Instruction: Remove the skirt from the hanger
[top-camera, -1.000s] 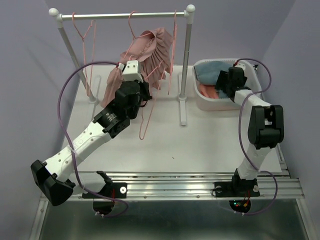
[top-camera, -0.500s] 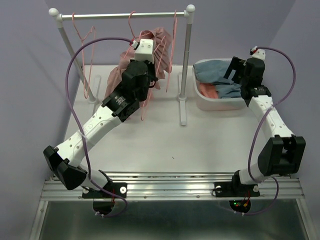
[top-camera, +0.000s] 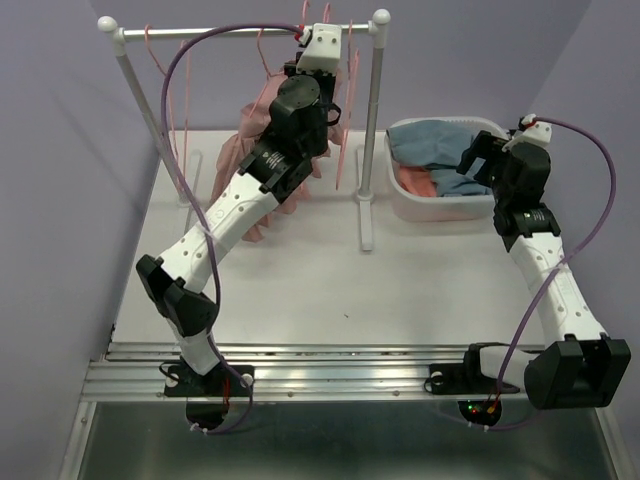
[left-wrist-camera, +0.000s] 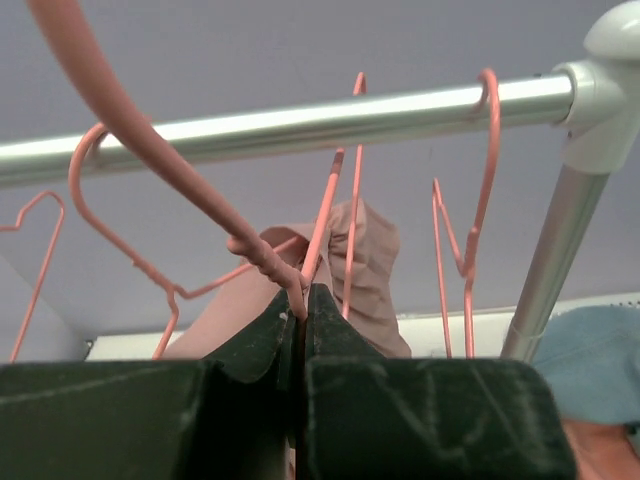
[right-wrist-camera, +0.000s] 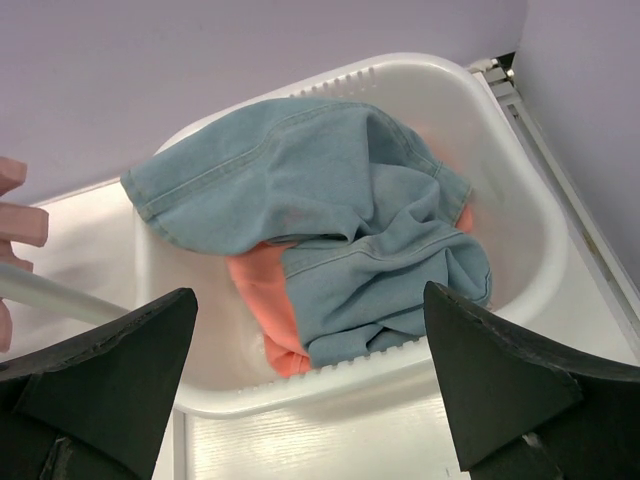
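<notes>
My left gripper will next move the hanger's hook outward over the silver bar, then lower it and let it go, because the hook is still on the near side of the bar.
A pink skirt (top-camera: 243, 150) hangs bunched on a pink wire hanger (left-wrist-camera: 160, 165) below the silver rack rail (top-camera: 220, 32). My left gripper (top-camera: 302, 38) is raised to the rail. In the left wrist view it (left-wrist-camera: 303, 300) is shut on the hanger's wire just below the twisted neck. The skirt (left-wrist-camera: 368, 262) shows behind the fingers, under the rail (left-wrist-camera: 300, 122). My right gripper (top-camera: 478, 160) is open and empty. In the right wrist view it (right-wrist-camera: 310, 292) hovers over the near rim of the white basket (right-wrist-camera: 548, 250).
The basket (top-camera: 440, 208) at the right holds a blue denim garment (right-wrist-camera: 330, 200) and an orange one (right-wrist-camera: 262, 290). Empty pink hangers (top-camera: 165, 60) hang on the rail, one (left-wrist-camera: 465, 240) near the right post (top-camera: 372, 120). The rack's foot lies on the table.
My left arm has risen from partway up to the rail, carrying the hanger and skirt up. My right arm has pulled back from inside the basket towards the near side.
</notes>
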